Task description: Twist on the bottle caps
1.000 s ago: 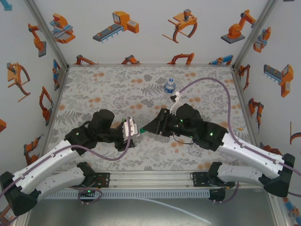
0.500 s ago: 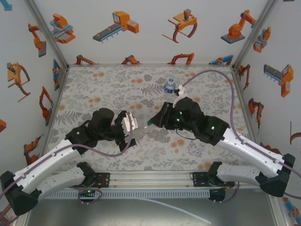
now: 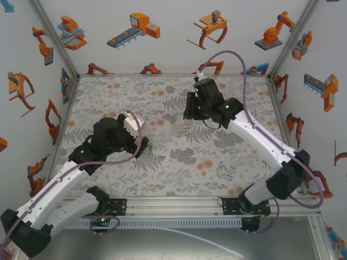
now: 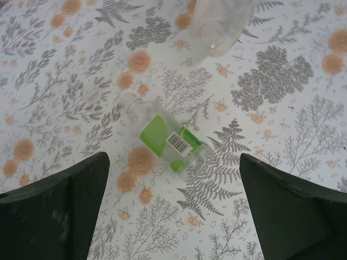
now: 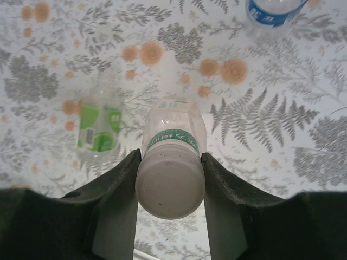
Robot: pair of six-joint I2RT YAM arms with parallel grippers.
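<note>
The bottle will go on the mat beside the blue-labelled one. My right gripper will move outward and down next to release it there, since there is free space outward and below my gripper.
My right gripper point(image 5: 170, 157) is shut on the top of a clear bottle point(image 5: 171, 127). The bottle has a green band and wears a white cap point(image 5: 169, 187) that faces the camera. It hangs above the table point(image 3: 179, 128) under the right gripper point(image 3: 187, 118). A green-labelled bottle point(image 4: 169, 139) lies on its side on the mat, seen again as the green-labelled bottle point(image 5: 98, 128) point(image 3: 147, 145). My left gripper point(image 4: 173, 216) hovers over it, open and empty, near the table's middle left point(image 3: 140, 136). The blue-labelled bottle point(image 5: 269, 12) stands farther back.
A floral mat point(image 3: 217, 162) covers the table, which is walled on three sides by white panels with orange robot pictures point(image 3: 135, 27). A metal rail point(image 3: 173, 205) runs along the near edge between the arm bases.
My left gripper has opened and drawn back to the left. The right arm has swung toward the back of the table, carrying its bottle away from the left gripper.
</note>
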